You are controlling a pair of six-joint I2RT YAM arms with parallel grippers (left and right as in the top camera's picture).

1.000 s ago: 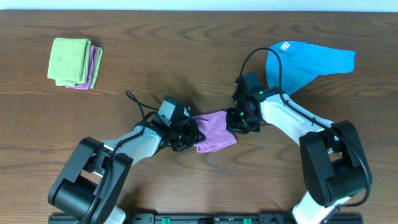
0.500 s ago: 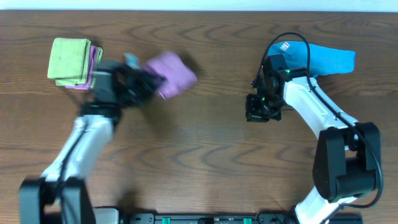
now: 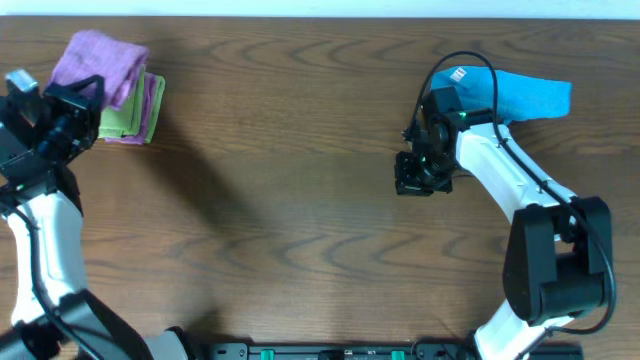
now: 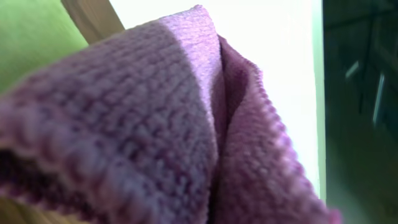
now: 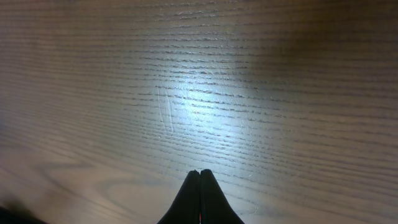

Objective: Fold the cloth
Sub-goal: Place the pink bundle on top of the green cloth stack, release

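My left gripper lowers onto the green cloth of the stack (image 3: 126,117) next and releases the folded purple cloth (image 3: 98,60) there, since my gripper still holds it well above that stack.
My left gripper (image 3: 75,95) is shut on a folded purple cloth (image 3: 98,60) and holds it over the stack of folded cloths (image 3: 135,110) at the far left of the table. The stack has a green cloth on a purple one. In the left wrist view the purple cloth (image 4: 155,124) fills the left and middle of the frame and hides the fingers; a bit of green cloth (image 4: 31,37) shows at the top left. My right gripper (image 3: 415,185) is shut and empty above bare wood right of centre; its closed fingertips (image 5: 199,174) show in the right wrist view.
A crumpled blue cloth (image 3: 505,100) with a white label lies at the back right, behind my right arm. The wooden table (image 3: 280,150) runs between the two arms.
My left gripper carried the folded purple cloth from the table's middle to the far left, over the stack. My right gripper let go of it, drew back right and has held still since.
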